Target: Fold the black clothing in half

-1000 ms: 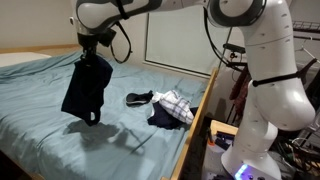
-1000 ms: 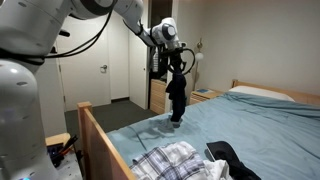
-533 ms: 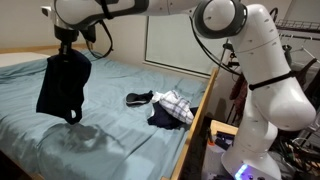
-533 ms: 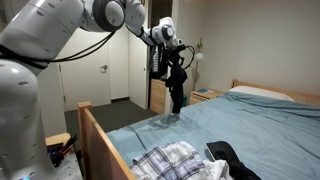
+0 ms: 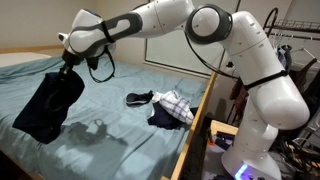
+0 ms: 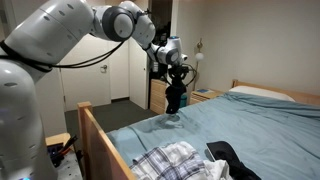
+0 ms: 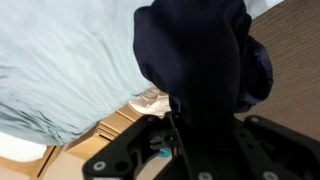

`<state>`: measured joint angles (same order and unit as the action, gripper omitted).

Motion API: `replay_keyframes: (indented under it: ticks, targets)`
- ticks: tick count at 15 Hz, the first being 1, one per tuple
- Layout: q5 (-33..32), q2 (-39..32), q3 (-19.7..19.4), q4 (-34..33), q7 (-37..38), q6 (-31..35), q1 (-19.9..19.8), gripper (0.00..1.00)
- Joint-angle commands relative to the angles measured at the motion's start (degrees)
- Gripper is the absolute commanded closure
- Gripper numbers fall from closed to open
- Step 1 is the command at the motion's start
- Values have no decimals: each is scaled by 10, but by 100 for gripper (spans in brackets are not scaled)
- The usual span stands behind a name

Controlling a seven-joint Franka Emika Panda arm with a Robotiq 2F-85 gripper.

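The bare patch of the open blue sheet beside the hanging clothing is below my gripper. Next I should lower my gripper toward it and release the clothing's top edge there.
The black clothing [image 5: 45, 105] hangs in the air above the bed, slanting down and away from my gripper [image 5: 72, 70], which is shut on its top edge. In an exterior view it shows as a small dark bundle [image 6: 173, 100] under the gripper [image 6: 177, 78], its lower end just above the sheet. In the wrist view the dark fabric [image 7: 200, 60] fills the space between the fingers [image 7: 205, 135] and hides the fingertips.
The bed has a light blue sheet [image 5: 110, 130] and a wooden frame [image 5: 195, 125]. A plaid cloth [image 5: 178, 103] and other dark clothes [image 5: 139, 98] lie near the bed's edge, also in an exterior view [image 6: 170, 160]. A pillow [image 6: 262, 92] lies at the head.
My gripper has carried the black clothing across the bed, away from the plaid cloth. The cloth now swings out at a slant instead of hanging straight.
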<state>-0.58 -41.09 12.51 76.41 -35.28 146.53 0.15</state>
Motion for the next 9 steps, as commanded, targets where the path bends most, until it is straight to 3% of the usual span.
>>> replay_keyframes:
  ticks: [1, 4, 9]
  targets:
    - [75, 20, 31, 100, -3, 27, -74, 92]
    - [110, 5, 16, 128, 23, 12, -108, 92]
    - [73, -30, -84, 99, 152, -4, -96, 92]
